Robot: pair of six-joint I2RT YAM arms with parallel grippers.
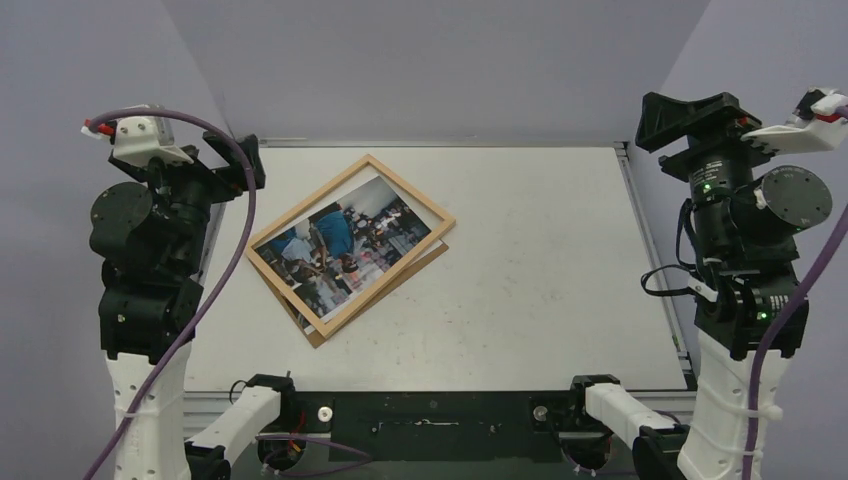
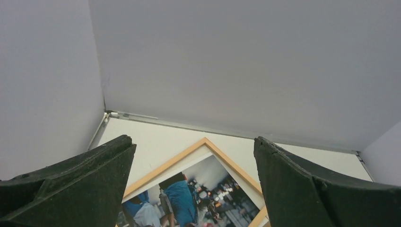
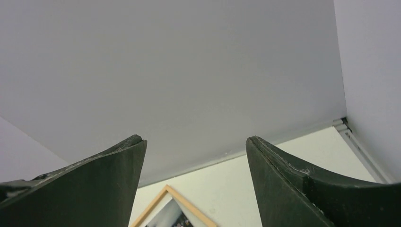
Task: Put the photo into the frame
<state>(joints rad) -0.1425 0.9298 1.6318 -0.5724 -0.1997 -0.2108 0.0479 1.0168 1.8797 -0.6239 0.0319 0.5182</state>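
Note:
The frame is crooked on the backing board (image 1: 318,338), so my left gripper will next go down to the right in the top view, with its fingers on both sides of the frame's near long bar (image 1: 395,269).
The light-wood frame (image 1: 405,195) lies tilted on the left half of the white table (image 1: 540,280). The photo (image 1: 343,245), with a person in a blue shirt at its centre, lies inside the frame's bars. A brown backing board (image 1: 318,338) pokes out under its lower edge. The frame (image 2: 204,143) and photo (image 2: 182,196) show low in the left wrist view; the frame's corner (image 3: 168,190) shows in the right wrist view. My left gripper (image 2: 194,146) is open and empty, raised at the left edge. My right gripper (image 3: 195,142) is open and empty, raised at the right edge.
Grey walls enclose the table at the back and both sides. A metal rail (image 1: 650,240) runs along the table's right edge. The arm bases (image 1: 260,410) sit at the near edge.

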